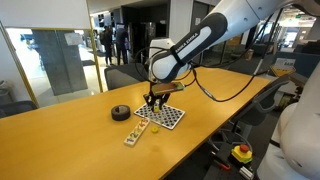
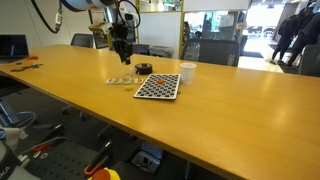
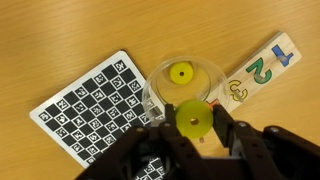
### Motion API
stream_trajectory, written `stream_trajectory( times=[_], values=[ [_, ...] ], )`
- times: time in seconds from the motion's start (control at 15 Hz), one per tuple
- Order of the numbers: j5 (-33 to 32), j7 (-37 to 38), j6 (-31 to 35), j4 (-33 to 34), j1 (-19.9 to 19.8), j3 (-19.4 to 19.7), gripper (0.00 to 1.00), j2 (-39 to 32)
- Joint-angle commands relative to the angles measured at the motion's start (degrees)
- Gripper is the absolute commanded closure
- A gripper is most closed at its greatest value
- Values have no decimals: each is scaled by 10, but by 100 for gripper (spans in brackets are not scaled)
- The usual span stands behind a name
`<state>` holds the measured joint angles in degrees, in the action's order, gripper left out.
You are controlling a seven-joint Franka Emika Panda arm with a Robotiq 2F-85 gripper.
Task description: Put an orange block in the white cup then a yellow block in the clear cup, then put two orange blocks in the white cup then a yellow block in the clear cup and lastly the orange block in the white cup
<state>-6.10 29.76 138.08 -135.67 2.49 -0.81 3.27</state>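
The round yellow block (image 3: 191, 118) moves slightly down over the clear cup's opening next and my gripper releases it, since that cup stands below my gripper.
In the wrist view my gripper (image 3: 190, 122) is shut on a round yellow block (image 3: 191, 118) with a hole in its middle. It holds the block just above the near rim of the clear cup (image 3: 213, 80). Another yellow block (image 3: 181, 73) lies inside that cup. A tiny orange speck (image 3: 209, 103) shows beside one finger; I cannot tell if it is an orange block. The white cup (image 2: 187, 72) stands upright beyond the board in an exterior view. The gripper (image 1: 153, 100) (image 2: 122, 55) hangs low over the table in both exterior views.
A black-and-white checkered board (image 3: 95, 105) (image 1: 165, 117) (image 2: 158, 88) lies beside the clear cup. A wooden strip with numbers (image 3: 262, 68) (image 1: 138, 130) (image 2: 122, 81) lies on the other side. A black tape roll (image 1: 120, 112) (image 2: 145, 68) sits nearby. Chairs stand behind the table.
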Motion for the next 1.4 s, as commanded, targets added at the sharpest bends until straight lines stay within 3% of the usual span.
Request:
stream_trajectory(
  times=[0.0,0.4,0.47,0.53,0.67,0.87,1.33],
  values=[
    [35,-33,-20,6,-5,-5,79,-4],
    [58,-59,-28,11,-7,-2,78,-16],
    [59,-59,-28,12,-8,-1,71,-18],
    [60,-64,-27,14,-10,1,33,-19],
    [53,-62,-27,21,-14,4,27,-21],
    [47,-66,-29,38,-23,11,3,-26],
    [38,-71,-10,126,-47,36,0,-95]
  ],
)
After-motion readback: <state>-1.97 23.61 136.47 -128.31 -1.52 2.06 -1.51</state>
